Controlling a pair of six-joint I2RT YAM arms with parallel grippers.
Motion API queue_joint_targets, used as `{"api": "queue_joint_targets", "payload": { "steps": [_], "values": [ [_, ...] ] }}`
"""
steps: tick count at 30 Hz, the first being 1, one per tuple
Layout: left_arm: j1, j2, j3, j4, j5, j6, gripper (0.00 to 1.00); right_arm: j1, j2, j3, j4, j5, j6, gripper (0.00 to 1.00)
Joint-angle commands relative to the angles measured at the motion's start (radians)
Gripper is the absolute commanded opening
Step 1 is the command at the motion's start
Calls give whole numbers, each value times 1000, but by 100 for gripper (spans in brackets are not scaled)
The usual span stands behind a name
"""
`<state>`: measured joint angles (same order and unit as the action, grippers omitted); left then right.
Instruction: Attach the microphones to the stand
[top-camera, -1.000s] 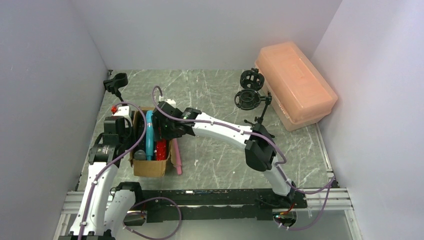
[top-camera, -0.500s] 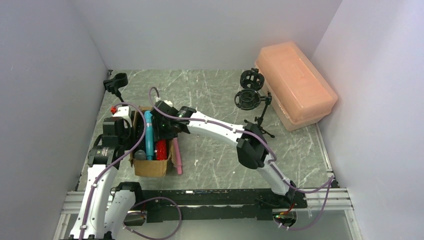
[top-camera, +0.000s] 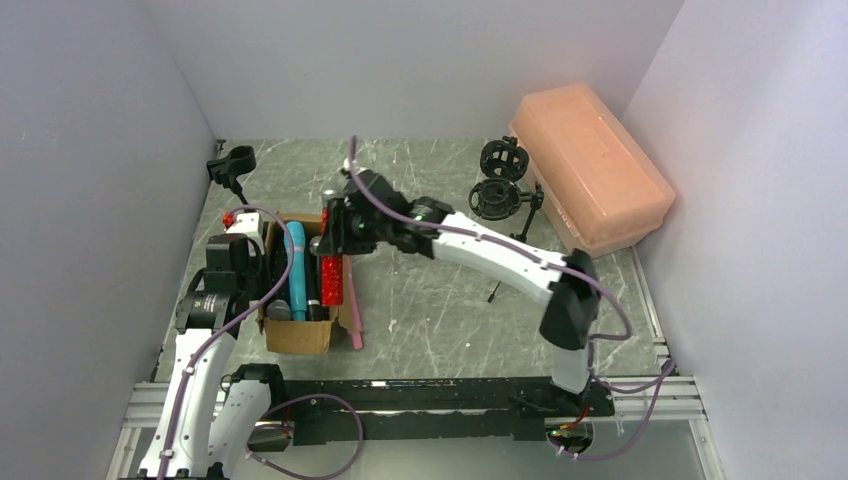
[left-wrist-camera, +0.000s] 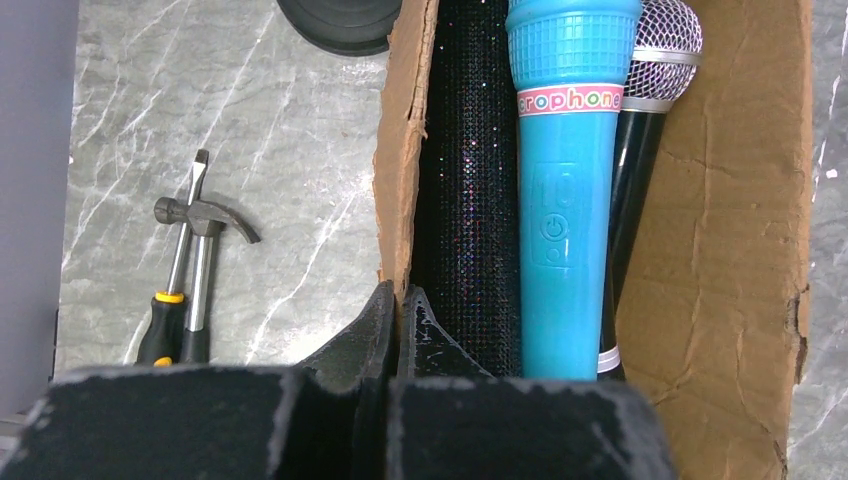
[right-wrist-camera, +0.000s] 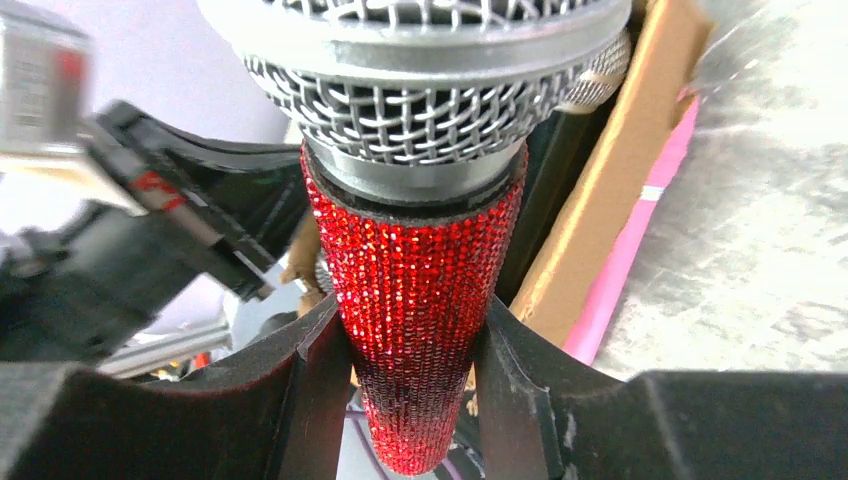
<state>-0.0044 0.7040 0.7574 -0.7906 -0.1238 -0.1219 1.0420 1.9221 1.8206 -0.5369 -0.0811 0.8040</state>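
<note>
My right gripper moves off the box's edge and down beside the pink microphone (top-camera: 353, 312) next. It releases the red glitter microphone on the tabletop, since bare table shows there.
My right gripper (top-camera: 338, 238) is shut on the red glitter microphone (top-camera: 331, 281) and holds it above the right edge of the cardboard box (top-camera: 298, 338). In the right wrist view both fingers (right-wrist-camera: 315, 385) pinch its red handle (right-wrist-camera: 420, 270) below the silver mesh head. My left gripper (top-camera: 254, 270) is shut on the box's left wall (left-wrist-camera: 398, 180). In the box lie a black glitter microphone (left-wrist-camera: 470, 200), a blue one (left-wrist-camera: 565, 180) and a black one with a silver head (left-wrist-camera: 650, 100). A pink microphone (top-camera: 353, 312) lies on the table beside the box. The stand (top-camera: 497, 196) with two round black mounts is at the back right.
A small black clip stand (top-camera: 232, 165) is at the back left. An orange lidded plastic bin (top-camera: 590, 170) stands at the back right against the wall. A hammer and a screwdriver (left-wrist-camera: 190, 265) lie on the table left of the box.
My right gripper has lifted the red glitter microphone out of the box, up and to the right. Its elbow has swung right. The left arm has not moved.
</note>
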Motion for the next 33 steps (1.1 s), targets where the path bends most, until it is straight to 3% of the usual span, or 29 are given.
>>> {"api": "queue_joint_targets", "payload": {
  "steps": [1, 9, 19, 21, 27, 30, 33],
  "values": [
    [1, -11, 25, 83, -32, 10, 0, -58, -124, -102, 62, -14, -14, 20],
    [1, -10, 33, 81, -15, 9, 0, -156, -121, -422, 116, -43, -27, 19],
    [1, -18, 37, 74, 6, 14, 0, -151, 50, -403, 134, -77, 20, 23],
    [1, -25, 36, 78, 14, 14, 0, -146, 80, -383, 134, -95, 35, 27],
    [1, -21, 40, 77, 17, 18, 0, -132, 133, -323, 138, -157, 61, 59],
    [1, -17, 47, 70, 17, 19, 0, -132, 119, -314, 149, -170, 71, 68],
    [1, -20, 48, 71, 16, 24, 0, -134, 87, -289, 128, -162, 71, 69]
  ]
}}
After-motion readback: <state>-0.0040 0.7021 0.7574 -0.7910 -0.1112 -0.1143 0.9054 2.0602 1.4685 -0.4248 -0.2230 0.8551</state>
